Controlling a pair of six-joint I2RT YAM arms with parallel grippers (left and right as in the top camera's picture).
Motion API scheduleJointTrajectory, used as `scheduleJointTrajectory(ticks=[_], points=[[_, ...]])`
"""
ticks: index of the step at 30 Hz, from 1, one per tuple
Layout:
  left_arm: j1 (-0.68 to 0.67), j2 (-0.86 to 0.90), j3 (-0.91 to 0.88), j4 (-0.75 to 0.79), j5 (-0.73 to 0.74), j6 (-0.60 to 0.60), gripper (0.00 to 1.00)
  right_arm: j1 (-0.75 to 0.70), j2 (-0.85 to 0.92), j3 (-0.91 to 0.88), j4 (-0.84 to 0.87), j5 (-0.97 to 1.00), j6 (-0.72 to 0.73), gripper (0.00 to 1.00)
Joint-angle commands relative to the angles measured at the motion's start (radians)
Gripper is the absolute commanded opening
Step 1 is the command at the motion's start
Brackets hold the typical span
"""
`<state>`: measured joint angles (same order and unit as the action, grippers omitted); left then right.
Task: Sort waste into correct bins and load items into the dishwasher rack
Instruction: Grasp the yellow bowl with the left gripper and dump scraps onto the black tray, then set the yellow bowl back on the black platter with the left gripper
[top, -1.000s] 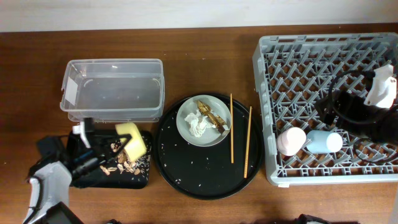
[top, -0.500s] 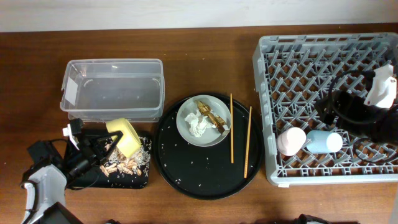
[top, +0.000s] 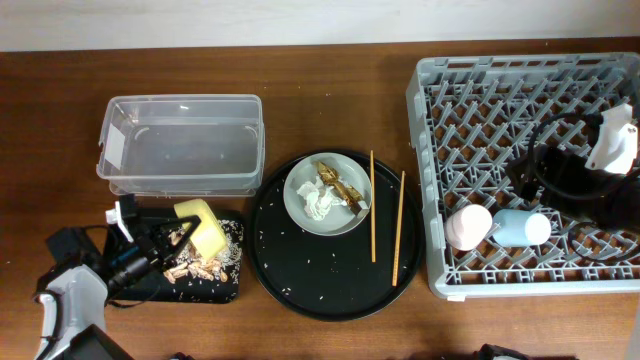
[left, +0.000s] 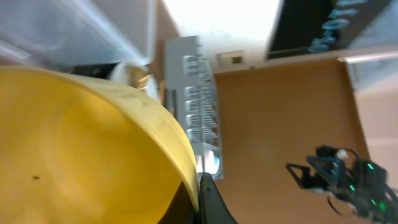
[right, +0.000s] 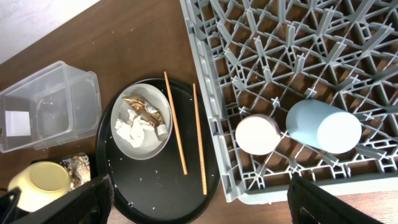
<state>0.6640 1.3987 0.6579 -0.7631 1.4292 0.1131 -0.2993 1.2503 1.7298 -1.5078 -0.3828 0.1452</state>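
The round tray's open near part is to the right of my left gripper in the overhead view, so I will lift the bowl (top: 204, 226) over there, lower it and let it go.
My left gripper (top: 168, 238) is shut on the rim of the yellow bowl (top: 204, 226) and holds it tipped over the shallow black rectangular tray (top: 150, 288). Brownish food scraps (top: 195, 266) with rice lie in that tray. In the left wrist view the bowl (left: 81, 143) fills the lower left of the frame, with my finger (left: 202, 199) on its rim. The grey plate (top: 300, 214) holds the white tissue (top: 315, 198) and the gold-brown wrapper (top: 340, 181). Two chopsticks (top: 373, 205) lie beside it. The pink cup (top: 468, 226) and the blue cup (top: 521, 228) lie in the dishwasher rack (top: 520, 95). My right gripper (top: 530, 172) is open and empty above the rack.
The clear tub (top: 105, 140) stands empty behind the black rectangular tray. The plate and chopsticks rest on a large round black tray (top: 320, 275) dotted with rice grains. The right wrist view shows the plate (right: 138, 142), both cups (right: 258, 134) and the rack (right: 298, 56) from high up.
My left gripper has shifted the tipped yellow bowl slightly left over the black tray, and scraps have spread in the tray. The right arm has not moved.
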Motion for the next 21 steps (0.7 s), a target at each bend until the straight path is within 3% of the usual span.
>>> scheduleJointTrajectory(ticks=[1,3,4,5,6,8,10,12,16,19,21], points=[[-0.003,-0.008,0.001,0.029,0.103,0.060,0.00,0.007,0.000,0.003,0.000,0.013,-0.010,0.89],[-0.003,-0.008,0.000,0.018,-0.144,-0.096,0.00,0.007,0.000,0.003,0.000,0.013,-0.010,0.89],[-0.003,-0.008,-0.002,0.024,0.071,0.020,0.00,0.007,0.000,0.003,0.000,0.013,-0.010,0.89],[-0.003,-0.008,0.004,0.010,0.145,0.053,0.00,0.007,0.000,0.003,0.000,0.013,-0.010,0.89],[-0.003,-0.008,0.005,0.011,0.097,0.031,0.00,0.007,0.000,0.003,0.000,0.013,-0.010,0.89],[-0.003,-0.008,0.004,-0.002,-0.143,-0.084,0.00,0.007,0.000,0.003,0.000,0.013,-0.010,0.89],[-0.034,-0.008,0.003,-0.019,0.030,0.009,0.00,0.007,0.000,0.003,0.000,0.013,-0.010,0.89],[-0.119,-0.025,0.019,-0.024,-0.009,-0.013,0.00,0.007,0.000,0.003,0.001,0.013,-0.010,0.89],[-0.359,-0.118,0.178,0.022,-0.196,-0.230,0.00,0.007,0.000,0.003,0.009,0.013,-0.010,0.89],[-0.735,-0.155,0.297,0.391,-0.470,-0.585,0.00,0.007,0.000,0.003,0.008,0.013,-0.010,0.89],[-0.918,-0.111,0.296,0.623,-0.628,-0.720,0.00,0.007,0.000,0.003,0.008,0.013,-0.010,0.89]])
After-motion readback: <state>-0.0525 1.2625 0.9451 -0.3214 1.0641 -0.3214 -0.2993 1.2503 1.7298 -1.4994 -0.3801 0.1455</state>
